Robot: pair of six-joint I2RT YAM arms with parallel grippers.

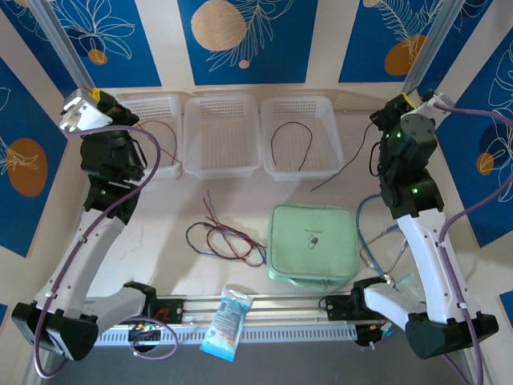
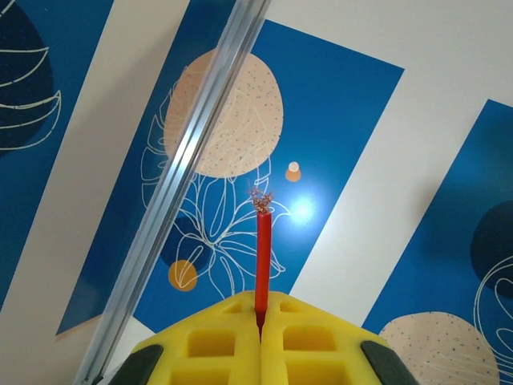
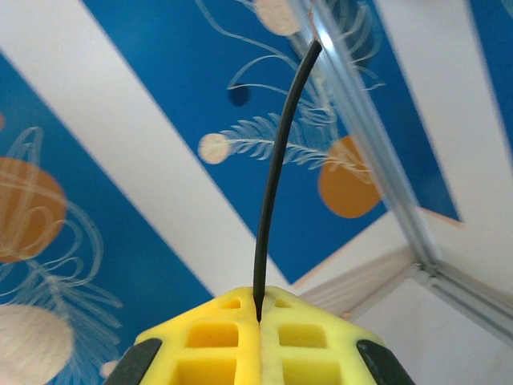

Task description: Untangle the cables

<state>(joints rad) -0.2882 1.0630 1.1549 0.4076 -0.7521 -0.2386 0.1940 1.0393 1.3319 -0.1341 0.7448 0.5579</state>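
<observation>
The robot's right gripper will swing down into the basket already holding a black cable (image 1: 300,141) and release the matching cable there, because this basket stands below the gripper, toward the middle basket.
My left gripper (image 2: 260,317) is shut on a red cable (image 2: 263,257), whose frayed copper tip sticks up past the yellow fingers. In the top view this gripper (image 1: 96,96) is raised at the far left, and the red cable (image 1: 166,143) hangs into the left basket (image 1: 164,103). My right gripper (image 3: 258,309) is shut on a black cable (image 3: 276,176) and is raised at the far right (image 1: 410,102). That dark cable (image 1: 345,164) trails down beside the right basket (image 1: 330,120). Another black cable (image 1: 292,144) lies inside that basket. A tangle of red, black and blue-grey cables (image 1: 228,241) lies on the table.
A third white basket (image 1: 221,135) stands in the middle of the back row. A green zipped pouch (image 1: 314,245) lies right of the tangle. A plastic packet (image 1: 227,322) rests on the front rail. A light-blue cord (image 1: 365,233) loops by the right arm. Aluminium posts (image 2: 172,192) rise at the back corners.
</observation>
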